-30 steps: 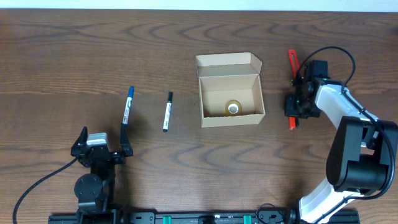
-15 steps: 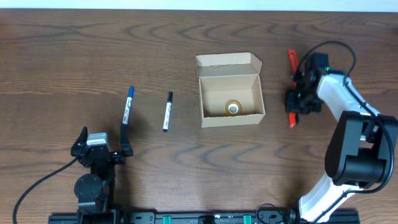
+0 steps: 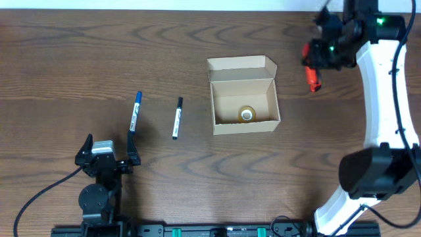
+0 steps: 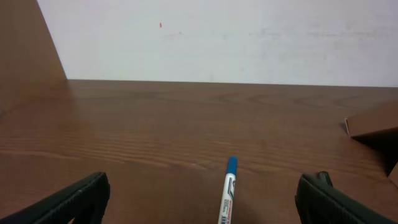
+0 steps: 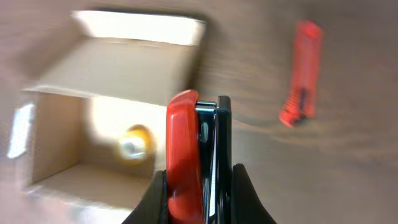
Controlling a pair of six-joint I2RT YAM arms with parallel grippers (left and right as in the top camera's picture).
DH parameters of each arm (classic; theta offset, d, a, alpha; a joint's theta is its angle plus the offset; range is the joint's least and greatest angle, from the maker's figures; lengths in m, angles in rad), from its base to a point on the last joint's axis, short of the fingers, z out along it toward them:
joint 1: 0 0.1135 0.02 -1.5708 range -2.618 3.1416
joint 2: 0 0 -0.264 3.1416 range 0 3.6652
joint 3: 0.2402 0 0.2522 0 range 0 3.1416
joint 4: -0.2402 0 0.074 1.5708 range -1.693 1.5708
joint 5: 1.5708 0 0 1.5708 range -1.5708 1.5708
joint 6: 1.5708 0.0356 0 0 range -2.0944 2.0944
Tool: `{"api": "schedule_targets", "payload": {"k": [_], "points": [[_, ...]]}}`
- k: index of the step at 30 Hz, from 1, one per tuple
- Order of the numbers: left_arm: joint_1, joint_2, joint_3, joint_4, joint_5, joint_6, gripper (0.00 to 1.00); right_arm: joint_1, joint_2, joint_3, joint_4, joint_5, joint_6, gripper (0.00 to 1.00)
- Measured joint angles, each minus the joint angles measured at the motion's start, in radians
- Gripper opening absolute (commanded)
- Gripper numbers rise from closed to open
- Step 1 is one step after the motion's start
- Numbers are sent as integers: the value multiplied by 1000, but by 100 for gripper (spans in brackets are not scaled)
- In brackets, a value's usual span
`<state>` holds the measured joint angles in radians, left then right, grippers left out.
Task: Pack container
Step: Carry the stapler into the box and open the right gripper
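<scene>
My right gripper moves toward the open box next and lowers inside to release the tool (image 3: 313, 79), since the box has free space on its bottom beside the tape roll.
The container (image 3: 243, 72) is a tan cardboard box, open, flap lid folded back, at the table's middle. A yellowish tape roll (image 3: 247, 114) lies inside. My right gripper (image 3: 323, 54) is lifted above the table to the right of the box and is shut on a red and black tool (image 3: 313, 79). In the right wrist view the tool (image 5: 193, 149) stands between the fingers (image 5: 158, 199) over the box's right edge (image 5: 186, 74), and the roll (image 5: 134, 144) shows inside. My left gripper (image 3: 108, 158) rests open and empty near the front left.
A blue marker (image 3: 135, 112) and a black marker (image 3: 177, 118) lie left of the box. The blue marker (image 4: 228, 193) lies between my left fingers' line of sight. A red cutter (image 5: 301, 74) lies on the table right of the box.
My right gripper has lifted the red and black tool off the table and carried it up and toward the back, next to the box. The left arm has not moved.
</scene>
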<state>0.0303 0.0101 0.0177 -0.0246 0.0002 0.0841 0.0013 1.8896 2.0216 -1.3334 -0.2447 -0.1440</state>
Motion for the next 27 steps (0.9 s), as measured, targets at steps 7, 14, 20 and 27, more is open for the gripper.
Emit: {"api": "schedule_targets", "payload": {"k": [7, 14, 20, 27], "points": [[0, 0, 0, 0, 0, 0, 95, 216, -44, 25, -70, -101, -132, 1], [0, 0, 0, 0, 0, 0, 95, 359, -44, -47, -2, -23, -208, 1], [0, 0, 0, 0, 0, 0, 95, 363, -45, -177, 106, 18, -215, 1], [0, 0, 0, 0, 0, 0, 95, 363, -45, -381, 243, 30, -216, 1]]}}
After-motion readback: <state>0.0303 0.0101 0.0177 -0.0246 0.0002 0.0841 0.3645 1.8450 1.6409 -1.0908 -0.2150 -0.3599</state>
